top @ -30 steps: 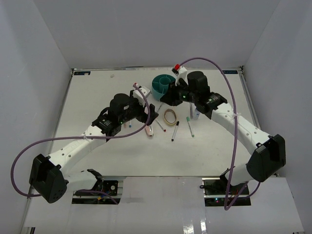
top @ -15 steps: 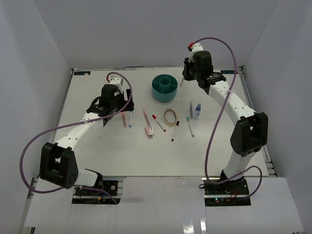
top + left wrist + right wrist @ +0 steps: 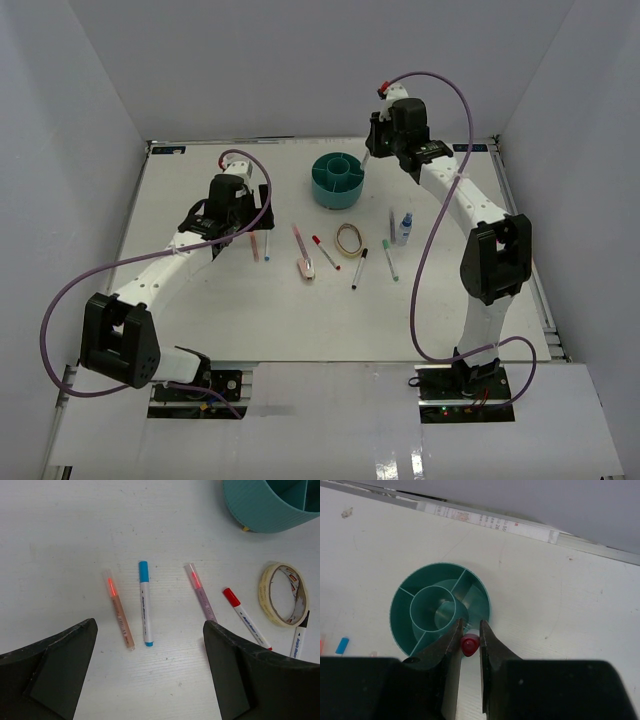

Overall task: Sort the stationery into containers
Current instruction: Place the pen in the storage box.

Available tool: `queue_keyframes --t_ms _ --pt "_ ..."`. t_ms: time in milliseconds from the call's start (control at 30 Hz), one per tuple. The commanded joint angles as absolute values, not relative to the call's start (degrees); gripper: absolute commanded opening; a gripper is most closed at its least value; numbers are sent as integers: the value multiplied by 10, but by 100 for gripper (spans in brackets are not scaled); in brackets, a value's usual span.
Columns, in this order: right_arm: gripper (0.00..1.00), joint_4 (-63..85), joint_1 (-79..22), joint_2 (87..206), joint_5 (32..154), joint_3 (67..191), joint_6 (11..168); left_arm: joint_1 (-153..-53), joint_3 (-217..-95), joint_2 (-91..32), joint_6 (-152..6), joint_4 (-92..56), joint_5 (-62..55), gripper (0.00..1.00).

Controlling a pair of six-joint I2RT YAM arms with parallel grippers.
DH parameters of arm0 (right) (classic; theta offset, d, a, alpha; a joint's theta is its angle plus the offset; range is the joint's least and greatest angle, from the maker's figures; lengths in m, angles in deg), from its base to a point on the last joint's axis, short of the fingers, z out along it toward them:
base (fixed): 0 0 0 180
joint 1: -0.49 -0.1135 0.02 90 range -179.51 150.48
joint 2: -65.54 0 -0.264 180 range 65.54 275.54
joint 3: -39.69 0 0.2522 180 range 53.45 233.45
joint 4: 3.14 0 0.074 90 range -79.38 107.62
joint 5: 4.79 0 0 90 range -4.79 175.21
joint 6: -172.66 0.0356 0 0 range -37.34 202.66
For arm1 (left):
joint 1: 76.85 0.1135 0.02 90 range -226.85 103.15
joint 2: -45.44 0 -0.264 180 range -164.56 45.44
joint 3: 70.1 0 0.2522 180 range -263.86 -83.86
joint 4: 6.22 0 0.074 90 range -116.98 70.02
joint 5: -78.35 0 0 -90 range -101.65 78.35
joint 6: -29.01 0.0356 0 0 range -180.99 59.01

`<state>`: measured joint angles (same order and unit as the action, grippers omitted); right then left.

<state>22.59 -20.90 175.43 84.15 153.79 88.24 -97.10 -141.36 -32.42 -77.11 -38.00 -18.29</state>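
The pen is still hanging at the organizer's rim, so my right gripper should next move past that rim and then lower the pen into the outer compartment (image 3: pixel 355 175) (image 3: pixel 474 608).
The round teal organizer (image 3: pixel 338 180) stands at the far middle of the table and shows in the right wrist view (image 3: pixel 420 625). My right gripper (image 3: pixel 371 153) (image 3: pixel 470 630) is shut on a pen with a red end (image 3: pixel 469 645), held upright above the organizer's right rim. My left gripper (image 3: pixel 240 225) (image 3: pixel 149 630) is open and empty, above the near ends of an orange pen (image 3: pixel 120 611) and a blue-capped pen (image 3: pixel 145 602). A pink pen (image 3: pixel 200 592), a red-capped pen (image 3: pixel 246 618) and the tan loop (image 3: pixel 282 594) lie to its right.
A pink eraser (image 3: pixel 307 268), a black-capped pen (image 3: pixel 358 268), a green-capped pen (image 3: pixel 389 258), another pen (image 3: pixel 391 225) and the small blue-capped bottle (image 3: pixel 404 228) lie in front of the organizer. White walls close in the table (image 3: pixel 200 300) at the left, right and back.
Both arms have left the middle of the table. The left has drawn back to the left; the right has moved to the far side, by the organizer, with the pen.
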Motion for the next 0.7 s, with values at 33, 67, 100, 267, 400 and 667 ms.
queue_keyframes --t_ms 33,67,100,267,400,667 --pt "8 157 -208 1747 872 1536 880 -972 -1432 -312 -775 -385 -177 98" --pt "8 153 -207 1756 874 1536 879 -972 -1432 -313 -776 -386 -176 98" --pt "8 149 -208 1759 877 1537 879 -972 -1432 -314 -775 -386 -175 98" --pt "8 116 -207 1786 883 1532 879 -972 -1433 -320 -777 -388 -171 98" --pt "8 109 -205 1813 885 1540 883 -972 -1434 -325 -776 -389 -165 98" --pt "28 83 -203 1840 883 1524 888 -972 -1436 -337 -783 -393 -160 98"
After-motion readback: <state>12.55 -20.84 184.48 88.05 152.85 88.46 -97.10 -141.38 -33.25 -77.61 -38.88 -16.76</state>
